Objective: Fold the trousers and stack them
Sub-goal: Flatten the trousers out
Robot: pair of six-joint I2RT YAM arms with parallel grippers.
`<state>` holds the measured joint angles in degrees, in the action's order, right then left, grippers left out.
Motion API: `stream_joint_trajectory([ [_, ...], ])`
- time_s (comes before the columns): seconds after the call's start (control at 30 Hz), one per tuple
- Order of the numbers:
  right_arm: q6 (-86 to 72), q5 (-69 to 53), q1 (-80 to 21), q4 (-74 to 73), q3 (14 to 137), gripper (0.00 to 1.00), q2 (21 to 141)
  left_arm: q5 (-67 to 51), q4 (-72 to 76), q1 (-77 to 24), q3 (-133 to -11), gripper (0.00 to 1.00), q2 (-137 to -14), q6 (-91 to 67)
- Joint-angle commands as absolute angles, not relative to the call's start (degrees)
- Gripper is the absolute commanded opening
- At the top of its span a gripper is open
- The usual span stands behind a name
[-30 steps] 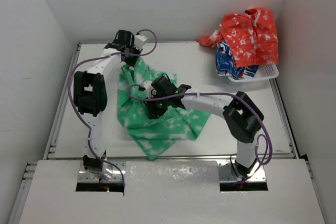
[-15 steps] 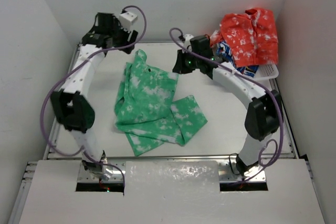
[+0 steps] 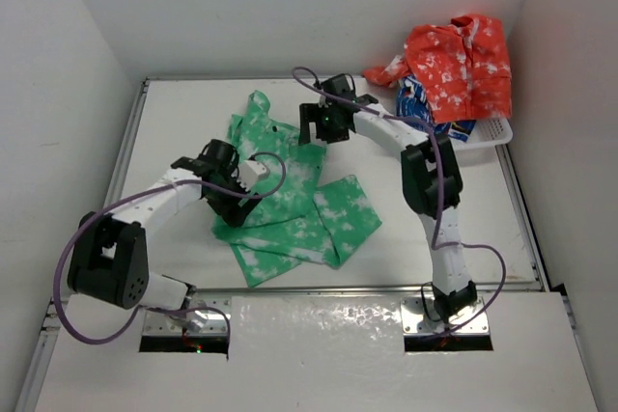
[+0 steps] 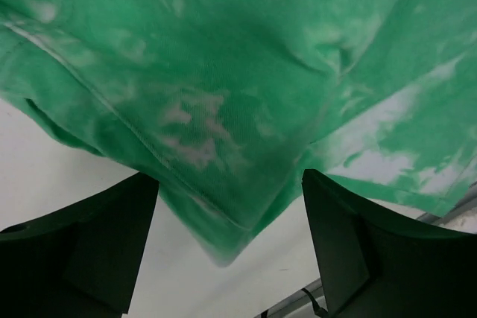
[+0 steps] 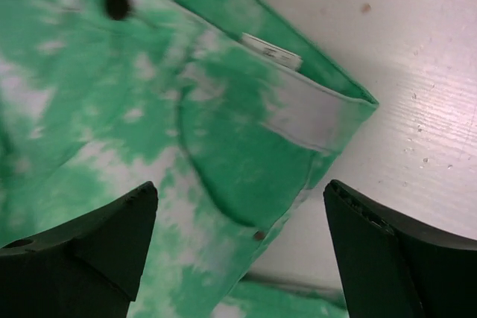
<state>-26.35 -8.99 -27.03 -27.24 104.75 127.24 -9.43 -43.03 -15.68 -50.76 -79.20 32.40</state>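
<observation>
My right gripper needs to go down and to the right in the right wrist view next, onto the waistband corner [image 3: 321, 149] [image 5: 332, 123], because the corner is still beyond the open fingers.
The trousers [image 3: 290, 190], bright green with white blotches, lie crumpled in the middle of the table, waistband toward the back and legs bunched toward the front. My left gripper [image 3: 229, 204] is open, low over their left edge; in the left wrist view a cloth corner [image 4: 223, 247] hangs between its fingers [image 4: 89, 243]. My right gripper [image 3: 320, 132] is open over the waistband's back right corner. In the right wrist view the waistband [image 5: 313, 117], a white label [image 5: 272, 51] and a dark button [image 5: 117, 3] lie under its spread fingers [image 5: 387, 251].
A white basket [image 3: 470, 139] stands at the back right, piled with a red-and-white cloth [image 3: 459, 60] and a blue patterned cloth [image 3: 420, 108]. Grey walls close the table on three sides.
My left arm has swung from the far left corner down to the trousers' left edge. My right gripper has moved well back and to the right, onto the waistband corner. The trousers lie a little further left than before, with their legs arranged differently.
</observation>
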Motion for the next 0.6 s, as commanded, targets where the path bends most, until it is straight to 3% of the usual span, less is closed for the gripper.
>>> stream_joint_trajectory([
  [0.0,-29.27,-1.80,-25.84,-31.27,113.42,0.88,133.22,-6.86,-34.46,-15.82,-50.63,0.77,-80.49,30.94],
  [0.1,-28.57,7.00,-26.98,-39.36,120.91,0.88,140.35,-4.67,-31.12,-16.43,-49.40,0.79,-83.49,29.45],
  [0.17,-29.26,5.64,-27.77,-39.56,120.33,0.86,142.56,-3.00,-27.96,-16.52,-48.26,0.79,-85.16,28.83],
  [0.2,-30.40,1.97,-28.12,-38.16,116.93,0.81,142.56,-2.55,-26.99,-16.61,-47.99,0.77,-85.69,28.65],
  [0.27,-31.81,0.27,-29.26,-33.17,112.87,0.71,141.08,-1.15,-25.23,-16.52,-48.51,0.67,-87.26,28.30],
  [0.3,-33.12,-1.74,-29.62,-31.48,109.72,0.58,140.63,-0.62,-24.79,-16.35,-48.95,0.51,-87.80,28.30],
  [0.33,-33.66,-2.28,-30.05,-30.07,108.82,0.51,140.28,-0.27,-24.18,-15.91,-50.00,0.42,-88.15,28.30],
  [0.37,-34.36,-2.98,-30.67,-27.97,108.29,0.33,140.01,0.43,-23.91,-15.30,-50.79,0.33,-88.94,28.74],
  [0.4,-34.71,-3.86,-30.85,-27.34,108.54,0.20,140.10,1.48,-23.73,-14.60,-51.67,0.20,-89.29,29.09],
  [0.43,-35.24,-5.69,-30.85,-27.07,108.89,0.10,140.10,2.45,-23.64,-12.15,-54.20,0.00,-89.73,29.35],
  [0.47,-36.03,-6.41,-30.94,-26.81,109.07,0.00,139.58,2.98,-23.64,-10.39,-55.88,0.00,-90.52,29.36],
  [0.57,-38.23,-7.21,-31.02,-23.22,105.23,0.00,135.28,3.25,-23.91,-2.39,-63.61,0.00,-92.01,30.40],
])
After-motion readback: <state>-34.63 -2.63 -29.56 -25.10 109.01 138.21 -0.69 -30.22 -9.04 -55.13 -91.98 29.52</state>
